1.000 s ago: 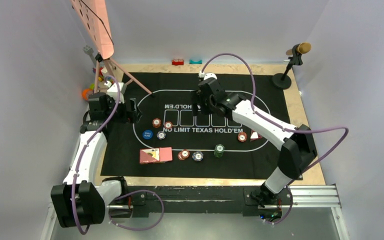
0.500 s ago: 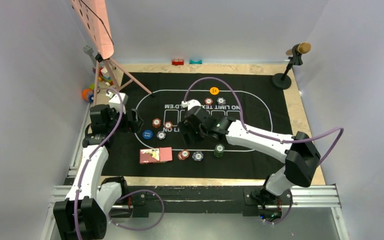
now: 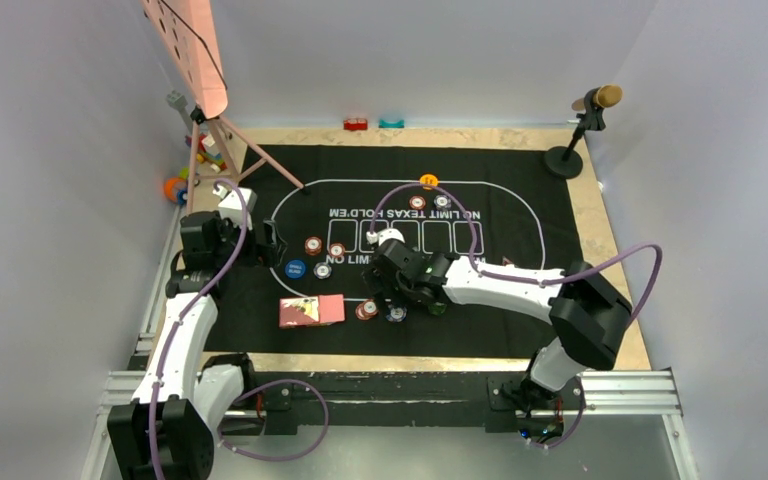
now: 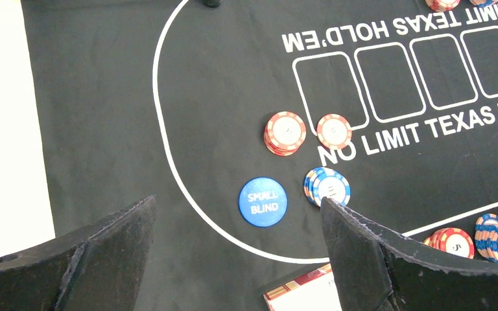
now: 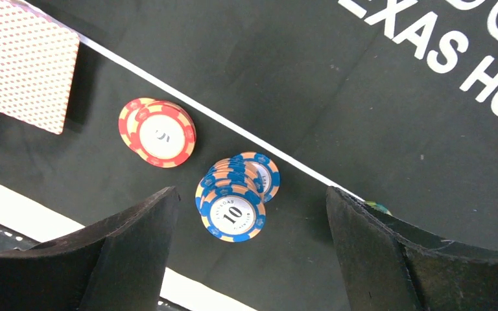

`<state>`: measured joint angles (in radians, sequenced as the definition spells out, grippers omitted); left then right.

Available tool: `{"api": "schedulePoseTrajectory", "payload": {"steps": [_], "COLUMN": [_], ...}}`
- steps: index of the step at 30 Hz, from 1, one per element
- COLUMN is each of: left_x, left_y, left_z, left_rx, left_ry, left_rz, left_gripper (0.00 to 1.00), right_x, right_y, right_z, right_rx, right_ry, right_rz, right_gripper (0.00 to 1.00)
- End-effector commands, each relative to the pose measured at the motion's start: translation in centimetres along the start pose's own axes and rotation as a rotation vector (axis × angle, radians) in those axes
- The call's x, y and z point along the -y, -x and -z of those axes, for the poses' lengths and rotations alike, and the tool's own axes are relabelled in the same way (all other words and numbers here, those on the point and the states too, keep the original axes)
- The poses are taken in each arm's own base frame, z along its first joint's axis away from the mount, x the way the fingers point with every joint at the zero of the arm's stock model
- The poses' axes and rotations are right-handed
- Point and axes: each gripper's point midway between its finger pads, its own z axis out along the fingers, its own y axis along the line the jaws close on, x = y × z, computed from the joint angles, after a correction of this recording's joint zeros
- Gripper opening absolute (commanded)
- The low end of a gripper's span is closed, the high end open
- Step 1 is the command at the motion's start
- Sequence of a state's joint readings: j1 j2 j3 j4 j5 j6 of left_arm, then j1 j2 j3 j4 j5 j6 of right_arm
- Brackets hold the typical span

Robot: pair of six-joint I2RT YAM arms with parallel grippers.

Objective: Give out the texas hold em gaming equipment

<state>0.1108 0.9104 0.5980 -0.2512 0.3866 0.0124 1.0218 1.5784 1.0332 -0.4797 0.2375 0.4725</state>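
My right gripper is open and raised, and the leaning stack of blue chips [image 3: 395, 313] [image 5: 233, 210] already shows between its fingers. It should move down around the stack, then close.
My right gripper [image 3: 384, 299] [image 5: 251, 201] hangs open just above a leaning stack of blue chips [image 5: 233, 210] [image 3: 395, 313] near the mat's front line. Neither finger touches it. To the left of that stack lie red chips [image 5: 162, 134] [image 3: 366, 309] and the red-backed cards [image 5: 23, 61] [image 3: 311, 310]. My left gripper [image 3: 265, 243] [image 4: 238, 217] is open and empty over the mat's left end. Under it are the blue SMALL BLIND button [image 4: 262, 201] [image 3: 295, 268], a blue-white chip stack [image 4: 327, 186] and two red stacks [image 4: 284, 133] [image 4: 334, 131]. An orange button [image 3: 428, 181] and two chips [image 3: 417, 202] [image 3: 441, 201] lie at the far side.
The black mat [image 3: 520, 180] covers most of the board. A green chip stack [image 3: 439, 303] is half hidden beside my right wrist. A pink stand [image 3: 222, 135] and toy blocks [image 3: 175, 185] crowd the far left. A microphone stand [image 3: 565, 160] is at the far right corner.
My right arm swung from the far middle of the mat back to the near side, over the blue chips, uncovering the orange button and two chips. My left arm drew slightly nearer.
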Motion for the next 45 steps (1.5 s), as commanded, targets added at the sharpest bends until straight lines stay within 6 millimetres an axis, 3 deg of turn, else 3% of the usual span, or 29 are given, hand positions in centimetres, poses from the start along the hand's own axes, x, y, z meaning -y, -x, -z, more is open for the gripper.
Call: {"api": "schedulePoseTrajectory", "payload": {"steps": [1,10,18,24,27,31,36,38,42,45], "left_x": [0.1,-0.1,-0.9,-4.7,-5.5,-3.5,-1.2,-1.2,-1.7,-2.4], "left_y": [1.0,1.2,4.0,3.7,3.7,5.1,5.9,5.6,5.0,4.7], "left_z": [0.0,-0.1,0.4,0.9,0.6,0.5,0.2,-0.1,-0.2,-0.1], "left_rx": [0.038,0.041,0.042,0.024,0.009,0.041,0.060,0.054,0.042,0.042], "left_ry": [-0.012,-0.006,0.040,0.155,0.181,0.084,-0.018,-0.018,0.003,0.038], "left_rz": [-0.031,-0.036,-0.027,-0.042,-0.024,0.033,0.115,0.124,0.106,0.071], "left_gripper": [1.00,1.00,1.00,1.00,1.00,1.00,1.00,1.00,1.00,1.00], "right_x": [-1.3,-1.1,-0.7,-1.3,-1.4,-1.4,-1.2,-1.2,-0.5,1.7], "right_y": [-0.8,-3.3,-3.8,-2.6,-2.2,-1.4,0.4,1.4,3.3,5.0], "right_z": [-1.3,-3.3,-3.3,-2.5,-2.1,-1.3,0.8,1.7,3.5,4.9], "right_rx": [-0.009,-0.069,-0.074,-0.053,-0.048,-0.030,0.021,0.037,0.072,0.106], "right_ry": [0.037,0.029,0.018,0.041,0.045,0.046,0.045,0.048,0.034,0.008], "right_rz": [-0.010,0.011,0.014,0.017,0.026,0.023,0.004,-0.003,-0.019,-0.067], "right_gripper": [0.86,0.81,0.63,0.46,0.32,0.16,0.06,0.00,0.00,0.00]}}
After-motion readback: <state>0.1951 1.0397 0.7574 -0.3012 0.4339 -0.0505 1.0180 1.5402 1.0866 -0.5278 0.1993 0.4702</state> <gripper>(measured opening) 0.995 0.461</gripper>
